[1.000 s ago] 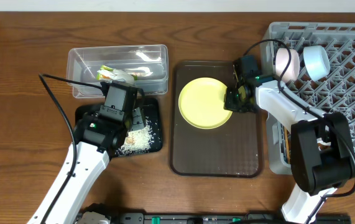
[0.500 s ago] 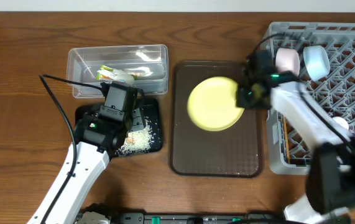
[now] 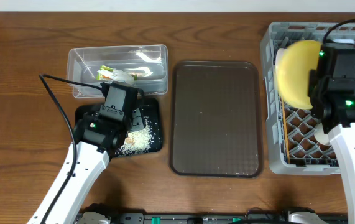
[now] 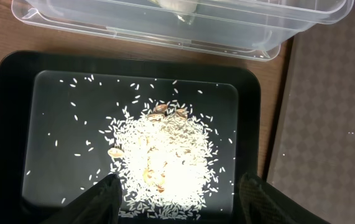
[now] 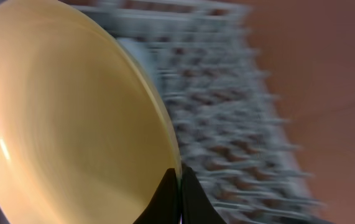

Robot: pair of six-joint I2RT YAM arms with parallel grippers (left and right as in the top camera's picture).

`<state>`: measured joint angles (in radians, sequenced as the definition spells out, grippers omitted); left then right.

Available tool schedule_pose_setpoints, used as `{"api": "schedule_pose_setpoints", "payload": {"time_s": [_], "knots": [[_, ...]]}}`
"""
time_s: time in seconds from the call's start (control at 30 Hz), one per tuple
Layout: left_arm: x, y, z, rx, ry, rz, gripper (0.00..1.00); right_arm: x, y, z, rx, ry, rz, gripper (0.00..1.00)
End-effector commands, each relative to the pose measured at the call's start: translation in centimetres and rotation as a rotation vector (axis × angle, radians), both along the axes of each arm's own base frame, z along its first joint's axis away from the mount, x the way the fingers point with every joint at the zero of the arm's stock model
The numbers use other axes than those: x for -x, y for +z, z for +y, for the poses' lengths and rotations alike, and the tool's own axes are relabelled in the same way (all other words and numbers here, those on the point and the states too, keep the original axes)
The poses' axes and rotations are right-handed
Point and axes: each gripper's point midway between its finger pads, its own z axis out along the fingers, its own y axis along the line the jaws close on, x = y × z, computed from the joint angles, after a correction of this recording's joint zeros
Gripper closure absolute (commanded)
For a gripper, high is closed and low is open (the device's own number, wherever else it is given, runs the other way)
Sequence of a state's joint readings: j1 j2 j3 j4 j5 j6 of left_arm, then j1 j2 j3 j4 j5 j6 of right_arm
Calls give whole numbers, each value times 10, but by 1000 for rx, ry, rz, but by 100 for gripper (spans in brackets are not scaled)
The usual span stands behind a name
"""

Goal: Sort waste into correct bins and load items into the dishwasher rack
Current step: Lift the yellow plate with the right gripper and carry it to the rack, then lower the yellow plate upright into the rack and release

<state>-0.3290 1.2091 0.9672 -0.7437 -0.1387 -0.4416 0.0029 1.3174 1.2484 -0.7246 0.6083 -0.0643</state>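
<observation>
My right gripper holds the round yellow plate. It will next tilt the plate more upright over the rack's open grid (image 3: pixel 303 121) (image 5: pixel 219 127), then lower it between the rack's wires.
My right gripper (image 5: pixel 178 186) is shut on the rim of the round yellow plate (image 3: pixel 296 73), holding it on edge above the grey dishwasher rack (image 3: pixel 301 163); the plate fills the left half of the right wrist view (image 5: pixel 71 118). The chopsticks (image 3: pixel 285 140) lie along the rack's left side. My left gripper (image 4: pixel 178 199) is open above the black tray (image 4: pixel 15 124), which holds white rice scraps (image 4: pixel 165 155). The clear tub (image 3: pixel 84 62) behind it holds the green-and-orange wrapper (image 3: pixel 116 73) with white paper. The bowls and cup are partly hidden behind the plate and arm.
The large brown serving tray (image 3: pixel 217 118) lies between the bins and the rack. The black tray (image 3: pixel 149 106) sits right in front of the clear tub. A black cable (image 3: pixel 56 99) runs from the left arm over the table.
My right gripper lifted the yellow plate off the brown tray and carried it right, tilting it on edge over the rack. The left arm has not moved.
</observation>
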Motion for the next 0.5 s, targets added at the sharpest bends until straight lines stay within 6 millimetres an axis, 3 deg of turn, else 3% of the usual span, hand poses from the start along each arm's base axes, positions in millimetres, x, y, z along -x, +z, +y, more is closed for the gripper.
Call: {"api": "schedule_pose_setpoints", "payload": {"time_s": [0.0, 0.3, 0.47], "knots": [[-1, 2, 4, -14, 14, -8, 36, 22, 28, -41, 239, -149, 53, 99], [-1, 2, 4, -14, 14, -8, 36, 29, 10, -46, 233, -185, 124, 99], [-1, 2, 4, -14, 14, -8, 36, 17, -24, -33, 106, -158, 150, 99]]}}
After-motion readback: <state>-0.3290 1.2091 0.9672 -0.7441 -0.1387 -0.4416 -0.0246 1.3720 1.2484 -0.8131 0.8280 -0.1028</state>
